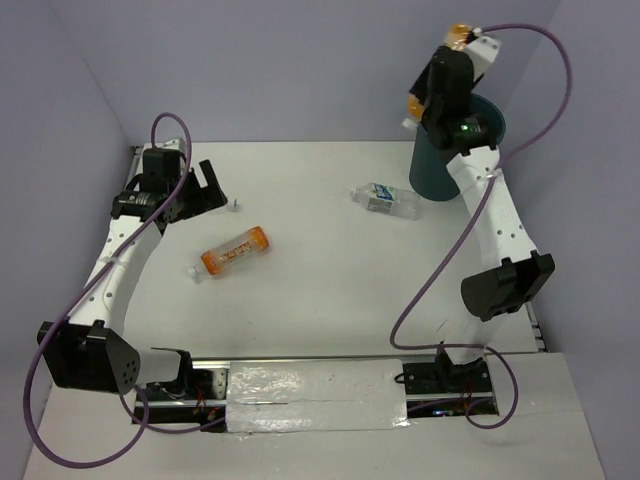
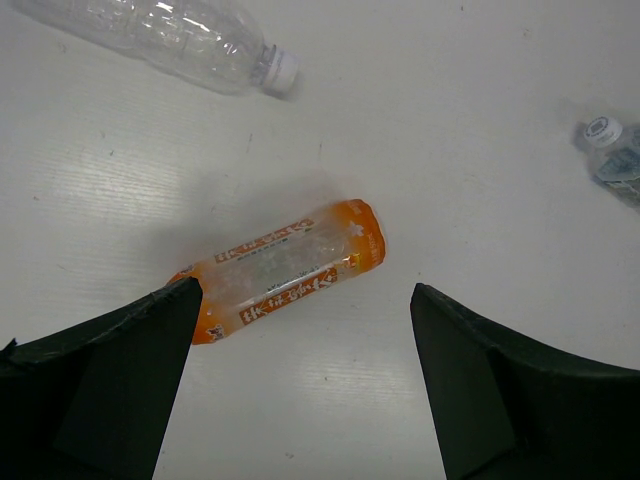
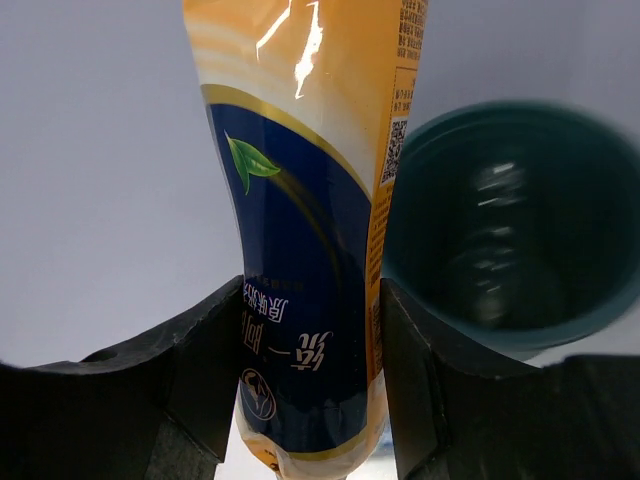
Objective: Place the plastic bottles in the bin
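Observation:
Next, my right gripper swings to the right in the wrist view over the bin's opening (image 1: 488,113) (image 3: 508,215), which lies that way, and releases the bottle with the dark blue label.
My right gripper (image 1: 441,78) is raised at the back right, shut on an orange bottle with a dark blue label (image 3: 310,180), held beside and above the dark teal bin (image 1: 433,168). The bin's open mouth (image 3: 530,240) shows just right of the bottle in the right wrist view. A second orange bottle (image 1: 235,251) lies on the table left of centre. My left gripper (image 1: 205,185) is open above the table; its fingers frame that bottle (image 2: 285,270). A clear unlabelled bottle (image 2: 170,35) lies beyond it. A clear bottle with a blue-white label (image 1: 385,198) lies left of the bin.
The table is white, with grey walls at the back and both sides. A purple cable loops from each arm. The right arm's forearm crosses in front of the bin. A taped strip runs along the near edge between the arm bases.

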{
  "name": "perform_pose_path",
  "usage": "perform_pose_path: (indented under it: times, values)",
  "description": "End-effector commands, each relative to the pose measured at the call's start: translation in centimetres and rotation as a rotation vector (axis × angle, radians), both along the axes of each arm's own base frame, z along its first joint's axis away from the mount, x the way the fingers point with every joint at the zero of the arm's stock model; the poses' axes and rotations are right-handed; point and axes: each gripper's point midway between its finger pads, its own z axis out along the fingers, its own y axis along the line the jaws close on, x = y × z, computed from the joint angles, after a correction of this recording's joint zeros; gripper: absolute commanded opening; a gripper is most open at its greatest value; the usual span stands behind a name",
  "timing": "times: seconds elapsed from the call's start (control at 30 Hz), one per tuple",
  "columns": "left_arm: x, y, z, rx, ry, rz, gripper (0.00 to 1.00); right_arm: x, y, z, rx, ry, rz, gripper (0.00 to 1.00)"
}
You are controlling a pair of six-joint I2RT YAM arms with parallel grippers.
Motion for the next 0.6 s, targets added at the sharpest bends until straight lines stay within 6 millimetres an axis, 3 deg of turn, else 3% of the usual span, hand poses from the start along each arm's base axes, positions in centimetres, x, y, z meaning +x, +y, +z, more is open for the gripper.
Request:
perform_pose_path:
  times: [0.0, 0.03, 0.23, 0.37, 0.57]
  values:
    - [1.2, -0.6, 2.3, -0.033, -0.073, -0.021, 0.99, 1.9, -5.8, 0.1, 0.013, -0.047, -0.229, 0.51]
    - [1.3, -0.5, 2.4, -0.031, -0.077, -0.021, 0.99, 2.1, -8.5, 0.8, 0.021, -0.070, -0.296, 0.51]
    - [1.3, -0.3, 2.5, -0.018, -0.073, -0.020, 0.99, 4.8, -15.4, -0.4, 0.048, -0.099, -0.457, 0.52]
    - [1.6, -0.3, 2.5, -0.010, -0.067, -0.024, 0.99, 6.3, -17.3, -0.8, 0.019, -0.109, -0.503, 0.51]
    - [2.2, -0.3, 2.4, -0.010, -0.061, -0.024, 0.99, 8.4, -18.2, -1.8, -0.045, -0.115, -0.546, 0.52]
